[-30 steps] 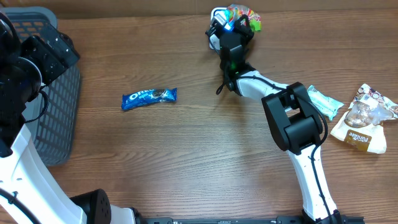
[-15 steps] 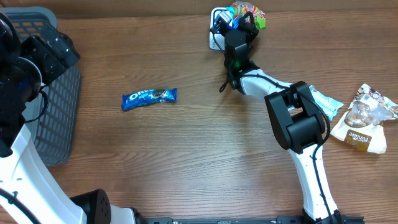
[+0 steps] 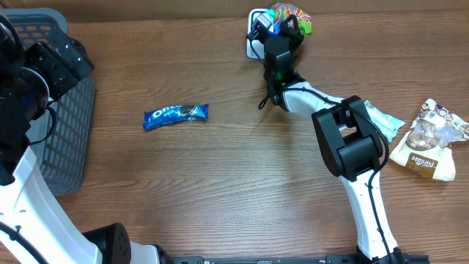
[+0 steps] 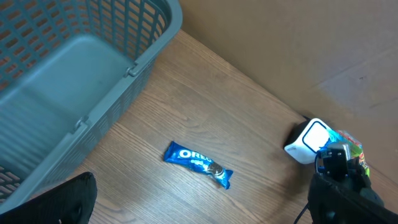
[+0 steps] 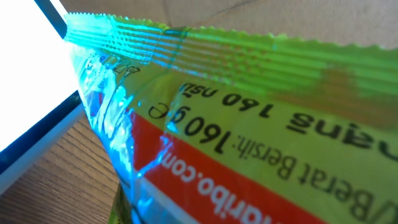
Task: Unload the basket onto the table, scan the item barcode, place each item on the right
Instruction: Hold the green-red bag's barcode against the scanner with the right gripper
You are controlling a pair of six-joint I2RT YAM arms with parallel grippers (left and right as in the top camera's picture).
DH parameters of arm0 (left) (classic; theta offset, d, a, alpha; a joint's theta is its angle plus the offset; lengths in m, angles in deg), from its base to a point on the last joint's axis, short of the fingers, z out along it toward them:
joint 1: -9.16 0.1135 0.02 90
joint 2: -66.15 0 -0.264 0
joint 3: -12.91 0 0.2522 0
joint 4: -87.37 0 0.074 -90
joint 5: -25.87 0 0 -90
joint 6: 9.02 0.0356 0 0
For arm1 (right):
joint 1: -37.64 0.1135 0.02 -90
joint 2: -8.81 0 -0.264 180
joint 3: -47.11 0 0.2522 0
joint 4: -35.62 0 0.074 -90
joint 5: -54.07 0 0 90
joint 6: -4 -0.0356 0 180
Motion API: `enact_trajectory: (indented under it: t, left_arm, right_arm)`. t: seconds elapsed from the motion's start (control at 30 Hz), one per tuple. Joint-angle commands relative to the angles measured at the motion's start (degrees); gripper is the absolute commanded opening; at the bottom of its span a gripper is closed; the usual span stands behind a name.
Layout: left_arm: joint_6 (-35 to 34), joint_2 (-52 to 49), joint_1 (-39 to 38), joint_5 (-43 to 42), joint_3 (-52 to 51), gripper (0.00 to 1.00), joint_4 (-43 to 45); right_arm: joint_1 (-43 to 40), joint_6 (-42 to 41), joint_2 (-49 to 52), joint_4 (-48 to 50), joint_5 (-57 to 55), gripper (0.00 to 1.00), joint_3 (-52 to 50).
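My right gripper should next swing back and let go of the candy bag (image 3: pixel 293 15) on top of the snack bag (image 3: pixel 429 144), which is to its right in the overhead view, away from the scanner.
My right gripper (image 3: pixel 284 28) is shut on a green and red candy bag (image 3: pixel 293 15) at the far edge of the table, right beside the white scanner (image 3: pixel 254 31). In the right wrist view the candy bag (image 5: pixel 261 118) fills the frame with its printed side toward the camera, blue light plays on its left edge, and the scanner (image 5: pixel 25 87) glows white at the left; no barcode shows. My left gripper (image 4: pixel 199 214) is open above the table by the basket, holding nothing. From there the scanner (image 4: pixel 309 140) and the candy bag (image 4: pixel 352 147) sit at the right.
A blue Oreo packet (image 3: pixel 176 114) lies mid-left on the wooden table, also in the left wrist view as the Oreo packet (image 4: pixel 199 163). A grey-blue basket (image 3: pixel 75 117) stands at the left edge. A teal packet (image 3: pixel 383 119) and a white-brown snack bag (image 3: pixel 429 141) lie at the right.
My right gripper has shifted the candy bag slightly to the right beside the scanner, then held still. The left arm has not moved.
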Motion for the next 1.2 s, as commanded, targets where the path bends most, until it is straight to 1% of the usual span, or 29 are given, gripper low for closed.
enact_trajectory:
  t: [0.0,0.23,0.4,0.57,1.17]
  left_arm:
    - [0.7,0.13,0.31,0.55,-0.13,1.0,0.09]
    - [0.7,0.13,0.31,0.55,-0.13,1.0,0.09]
    - [0.7,0.13,0.31,0.55,-0.13,1.0,0.09]
    - [0.7,0.13,0.31,0.55,-0.13,1.0,0.09]
    - [0.7,0.13,0.31,0.55,-0.13,1.0,0.09]
  right_arm:
    - [0.52,-0.61,-0.5,0.9,0.31,0.04,0.87]
    - [0.98,-0.63,-0.5,-0.02,1.36,0.04,0.87]
    - [1.18,-3.1,-0.5,-3.87,1.36,0.04,0.87]
    - [1.44,-3.19,-0.48,-8.26,0.85,0.04,0.87]
    - [4.59,-3.15,-0.48,-10.45,-4.37,0.04,0.87]
